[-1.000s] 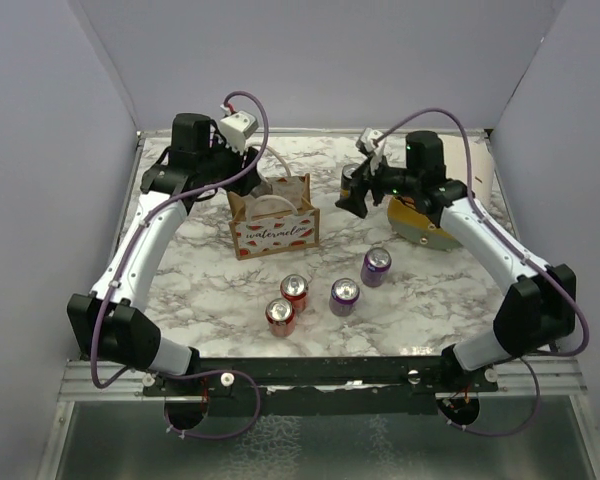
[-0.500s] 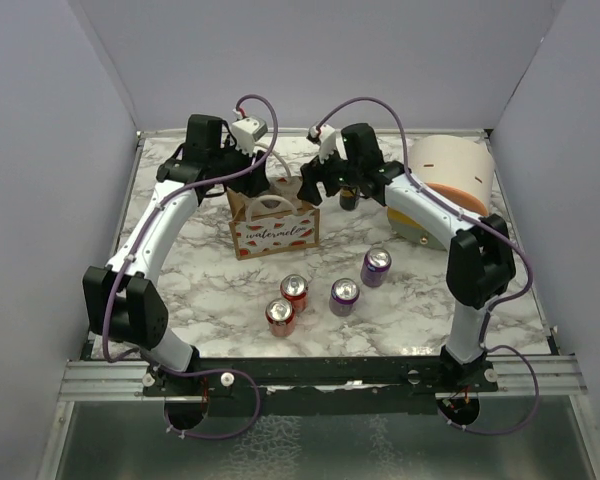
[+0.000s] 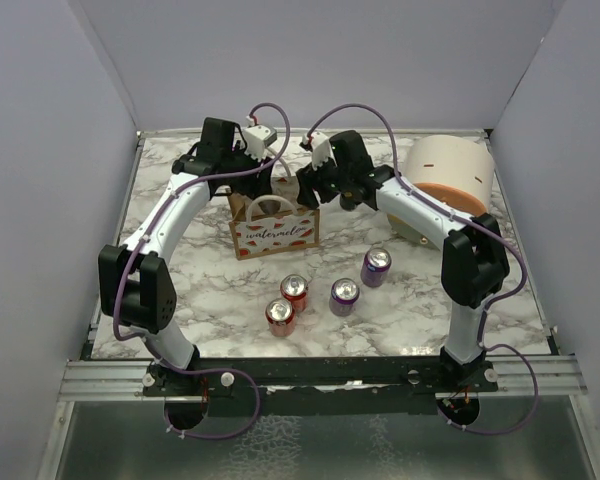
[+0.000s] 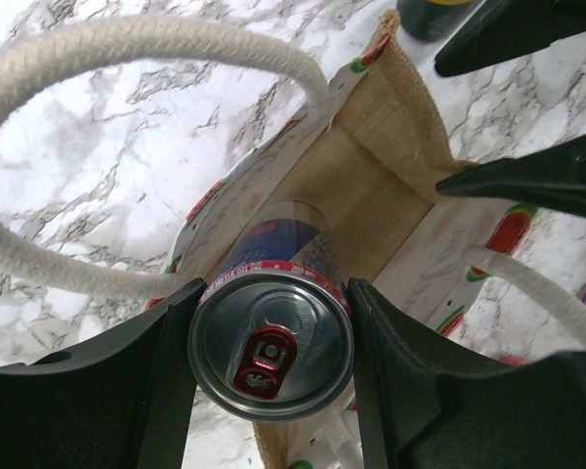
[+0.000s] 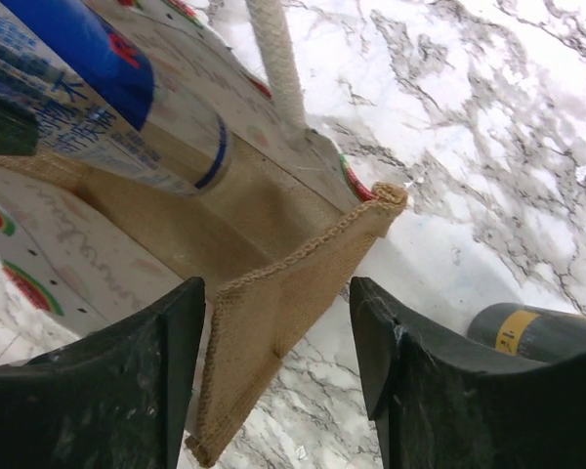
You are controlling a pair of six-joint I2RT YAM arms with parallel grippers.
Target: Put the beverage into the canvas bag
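Note:
The bag's opening is open below the blue can, so next I need to lower my left gripper between the sides of the bag and release the can on the bag's tan bottom.
The canvas bag stands upright at the middle back of the table, its mouth open. My left gripper hangs over that mouth, shut on the beverage, a blue can with a red pull tab. The can's lower end dips between the bag walls; in the right wrist view the can slants into the bag. My right gripper is at the bag's right end, open, its two fingers on either side of the tan end wall. A gap shows on the outer side.
Two red cans and two purple cans stand in front of the bag. A peach domed container sits at the back right. A dark can with a yellow label stands just to the right of the bag.
My right arm swung left from the peach container to the bag's right end, and its jaws have narrowed around the end wall. The left arm carried the can over the bag's mouth.

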